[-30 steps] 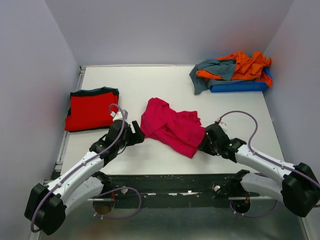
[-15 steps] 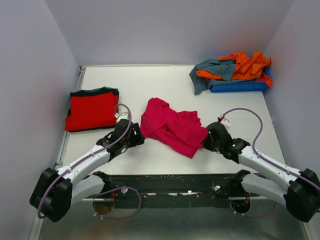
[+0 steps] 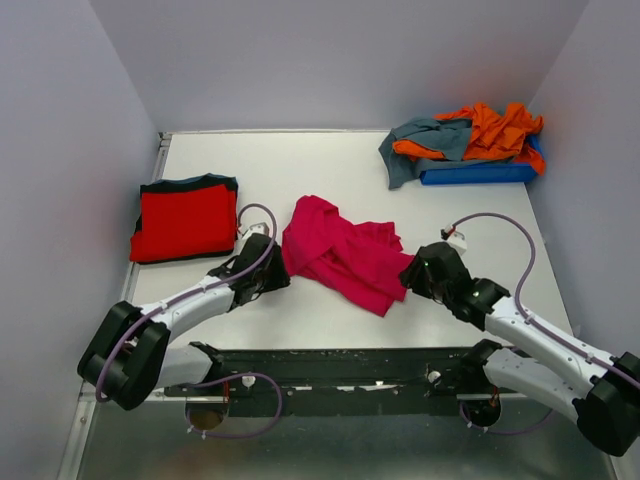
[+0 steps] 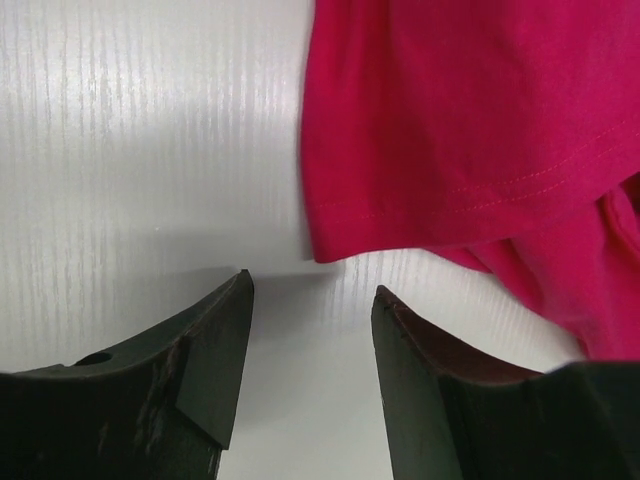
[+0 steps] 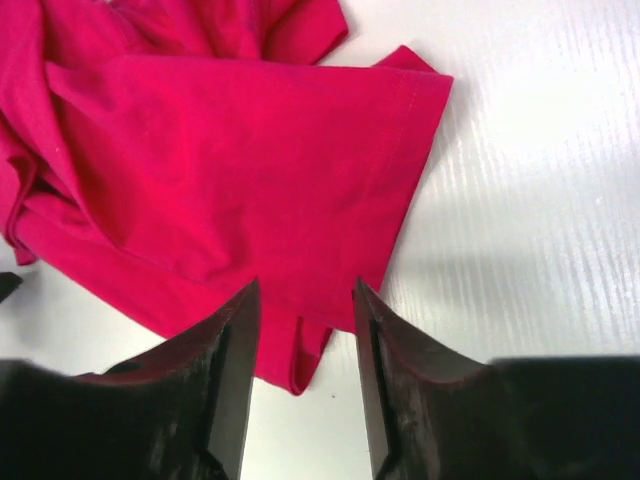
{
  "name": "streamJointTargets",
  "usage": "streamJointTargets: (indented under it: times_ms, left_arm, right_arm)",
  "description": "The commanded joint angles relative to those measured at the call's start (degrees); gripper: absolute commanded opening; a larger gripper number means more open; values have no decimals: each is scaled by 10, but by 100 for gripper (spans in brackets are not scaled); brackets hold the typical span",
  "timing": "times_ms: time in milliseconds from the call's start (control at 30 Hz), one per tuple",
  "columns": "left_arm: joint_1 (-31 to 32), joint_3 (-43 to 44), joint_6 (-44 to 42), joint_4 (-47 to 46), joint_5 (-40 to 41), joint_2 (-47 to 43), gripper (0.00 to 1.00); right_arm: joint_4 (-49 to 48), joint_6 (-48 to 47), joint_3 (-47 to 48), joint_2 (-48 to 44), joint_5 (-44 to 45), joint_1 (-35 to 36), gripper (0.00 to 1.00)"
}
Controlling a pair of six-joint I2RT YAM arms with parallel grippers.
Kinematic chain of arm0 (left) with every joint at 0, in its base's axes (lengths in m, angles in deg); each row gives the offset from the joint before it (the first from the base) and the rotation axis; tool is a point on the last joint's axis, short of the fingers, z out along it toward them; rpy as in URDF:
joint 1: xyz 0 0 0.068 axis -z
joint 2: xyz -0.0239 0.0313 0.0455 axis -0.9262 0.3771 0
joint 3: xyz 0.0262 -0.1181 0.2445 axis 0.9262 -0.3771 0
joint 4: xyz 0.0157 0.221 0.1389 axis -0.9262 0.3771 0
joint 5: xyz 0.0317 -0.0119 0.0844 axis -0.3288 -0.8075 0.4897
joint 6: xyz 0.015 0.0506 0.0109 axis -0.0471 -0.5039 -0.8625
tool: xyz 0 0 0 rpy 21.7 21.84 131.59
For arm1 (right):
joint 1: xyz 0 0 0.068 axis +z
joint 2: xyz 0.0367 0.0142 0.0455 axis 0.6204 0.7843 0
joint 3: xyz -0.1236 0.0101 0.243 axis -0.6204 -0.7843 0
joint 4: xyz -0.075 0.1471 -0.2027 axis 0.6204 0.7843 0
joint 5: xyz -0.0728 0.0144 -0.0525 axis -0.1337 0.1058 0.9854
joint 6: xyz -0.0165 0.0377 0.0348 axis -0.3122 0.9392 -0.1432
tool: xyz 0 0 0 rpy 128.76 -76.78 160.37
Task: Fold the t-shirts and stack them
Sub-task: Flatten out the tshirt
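Note:
I need to lower my right gripper next, then move it back onto the upper layer's near corner.
A crumpled magenta-pink t-shirt (image 3: 340, 252) lies in the middle of the table. My left gripper (image 3: 279, 277) is open and empty at its left hem; in the left wrist view the hem corner (image 4: 330, 245) lies just beyond my fingertips (image 4: 240, 290). My right gripper (image 3: 408, 277) is open at the shirt's right edge; in the right wrist view the cloth (image 5: 250, 180) reaches between the fingers (image 5: 235, 340), which do not grip it. A folded red t-shirt (image 3: 183, 219) lies at the left. Orange and grey-teal t-shirts (image 3: 465, 136) are heaped at the back right.
The blue plastic tray (image 3: 478, 173) sits under the heap at the back right corner, near the right wall. Grey walls enclose the table on three sides. A black rail (image 3: 340, 365) runs along the near edge by the arm bases.
The left arm has swung in lower, its gripper staying at the shirt's left hem. The right gripper has shifted slightly back and right along the shirt's right edge. The shirt has not moved.

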Motion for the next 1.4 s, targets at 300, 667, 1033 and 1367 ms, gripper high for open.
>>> streamJointTargets:
  times_ms: [300,667,1033,1367]
  left_arm:
    - [4,37,20,-53,26,85,34]
    - [3,54,18,-27,62,77,0]
    - [3,90,-7,60,93,-20,0]
    - [-7,163,-47,142,125,-62,0]
  right_arm:
    - [-50,24,-69,-11,-44,0,61]
    - [-88,117,-100,59,-51,0,56]
    - [-115,161,-110,81,-43,0,30]
    - [-19,89,-38,-44,43,-1,1]
